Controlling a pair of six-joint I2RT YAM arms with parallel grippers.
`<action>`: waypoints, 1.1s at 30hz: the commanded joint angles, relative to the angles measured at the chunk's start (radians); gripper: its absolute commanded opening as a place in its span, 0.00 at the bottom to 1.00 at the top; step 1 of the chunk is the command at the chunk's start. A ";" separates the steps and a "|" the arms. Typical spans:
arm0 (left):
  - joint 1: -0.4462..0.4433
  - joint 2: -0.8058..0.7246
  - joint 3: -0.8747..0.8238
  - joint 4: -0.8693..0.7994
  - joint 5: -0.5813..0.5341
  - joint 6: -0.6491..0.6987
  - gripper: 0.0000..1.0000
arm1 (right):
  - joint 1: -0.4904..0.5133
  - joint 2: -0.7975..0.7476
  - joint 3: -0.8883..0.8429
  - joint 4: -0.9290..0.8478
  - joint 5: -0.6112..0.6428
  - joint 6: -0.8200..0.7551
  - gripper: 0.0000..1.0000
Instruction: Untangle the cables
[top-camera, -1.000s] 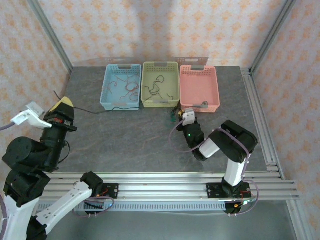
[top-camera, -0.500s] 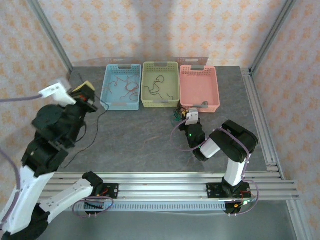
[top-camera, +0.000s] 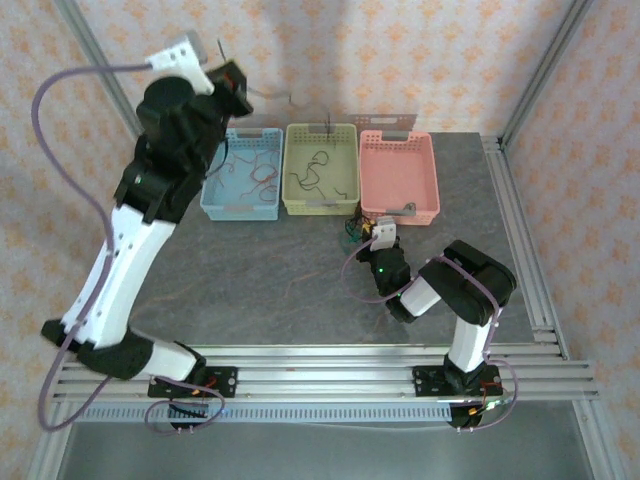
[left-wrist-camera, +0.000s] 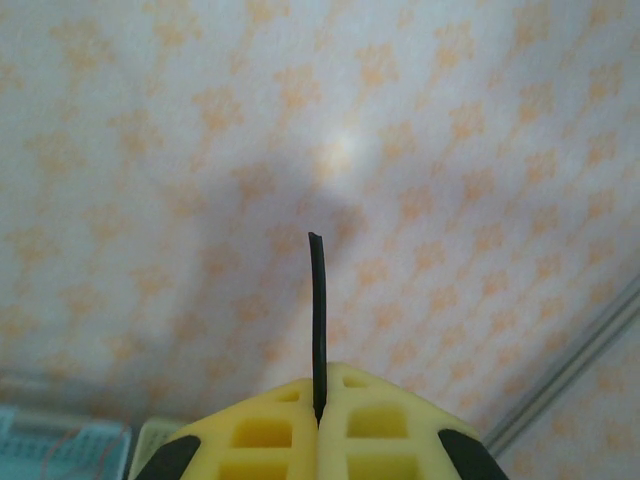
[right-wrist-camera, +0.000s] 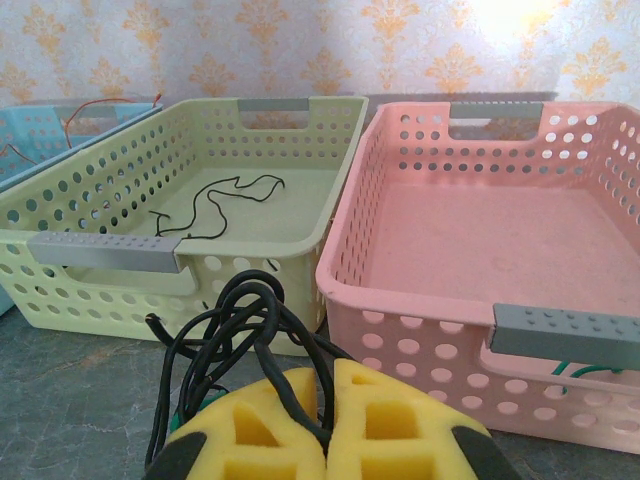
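My left gripper moves down and outward over the green basket (top-camera: 291, 170) next and releases the thin black cable, as loose black cables already lie there.
My left gripper (top-camera: 234, 82) is raised high by the back wall, above the blue basket (top-camera: 212, 168). Its yellow fingers (left-wrist-camera: 380, 420) are shut on a thin black cable (left-wrist-camera: 317, 310) whose free end stands straight up out of the pinch. My right gripper (top-camera: 373, 233) is low on the table in front of the gap between the green basket (top-camera: 291, 170) and the pink basket (top-camera: 400, 178). It is shut on a knot of black cables (right-wrist-camera: 235, 320) that loops over its left finger. The same knot (top-camera: 351, 230) lies just left of it.
Reddish cables (top-camera: 262, 176) lie in the blue basket and loose black cables (right-wrist-camera: 215, 205) in the green one. The pink basket (right-wrist-camera: 470, 240) looks bare inside, and a green strand (right-wrist-camera: 580, 372) shows below its near handle. Aluminium rails (top-camera: 520, 240) edge the table.
My left arm has swung from high over the table's left back toward the wall, carrying the black cable with it. My right gripper has stayed on the knot.
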 joint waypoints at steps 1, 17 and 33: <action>0.037 0.119 0.150 -0.008 0.084 -0.033 0.00 | -0.003 -0.017 0.008 -0.002 -0.019 0.015 0.00; 0.048 0.693 -0.103 0.082 0.400 -0.164 0.00 | -0.002 -0.012 0.016 -0.010 -0.044 0.021 0.00; 0.028 0.521 -0.211 -0.032 0.212 -0.051 0.79 | -0.002 -0.013 0.030 -0.033 -0.063 0.032 0.00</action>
